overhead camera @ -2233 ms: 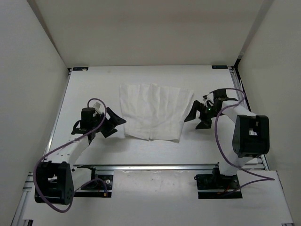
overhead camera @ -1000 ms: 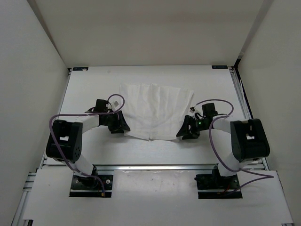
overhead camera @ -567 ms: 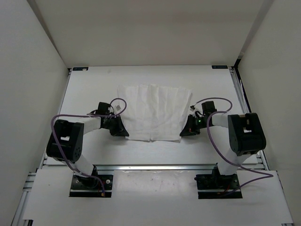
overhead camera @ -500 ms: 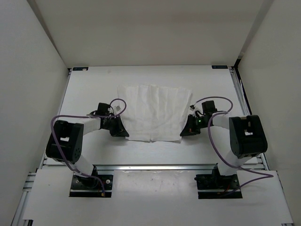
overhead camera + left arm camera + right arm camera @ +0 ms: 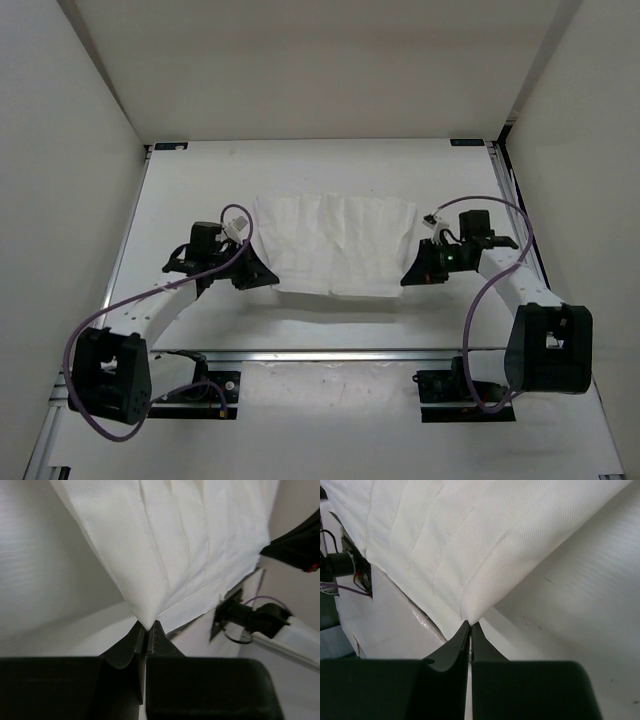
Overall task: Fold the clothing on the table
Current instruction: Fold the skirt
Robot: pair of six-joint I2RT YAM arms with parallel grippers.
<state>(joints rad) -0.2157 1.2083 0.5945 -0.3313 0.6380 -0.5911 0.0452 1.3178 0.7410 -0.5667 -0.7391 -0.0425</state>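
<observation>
The clothing's far edge still lies flat, so the left gripper moves outward and up over the clothing next and releases the clothing in the air point(image 5: 262, 201), before reaching the far edge.
The clothing point(image 5: 335, 245), plain white with parallel crease lines, stretches across the middle of the table point(image 5: 330, 165). My left gripper point(image 5: 262, 275) is shut on its near left corner, and the fabric point(image 5: 165, 555) rises from the pinched tip between the black fingers point(image 5: 129, 645). My right gripper point(image 5: 410, 277) is shut on the near right corner; in the right wrist view the cloth point(image 5: 470, 545) fans out from the closed fingertips point(image 5: 457, 645). The near edge hangs lifted off the tabletop between the two grippers. The far edge still lies flat.
White walls enclose the table on the left, far and right sides. A silver aluminium rail point(image 5: 330, 353) runs along the near edge, with both arm bases point(image 5: 195, 392) behind it. Purple cables point(image 5: 490, 285) loop off each arm.
Both grippers closed on the near corners of the clothing, then lifted and drew apart slightly. The near edge of the garment has come up off the table.
</observation>
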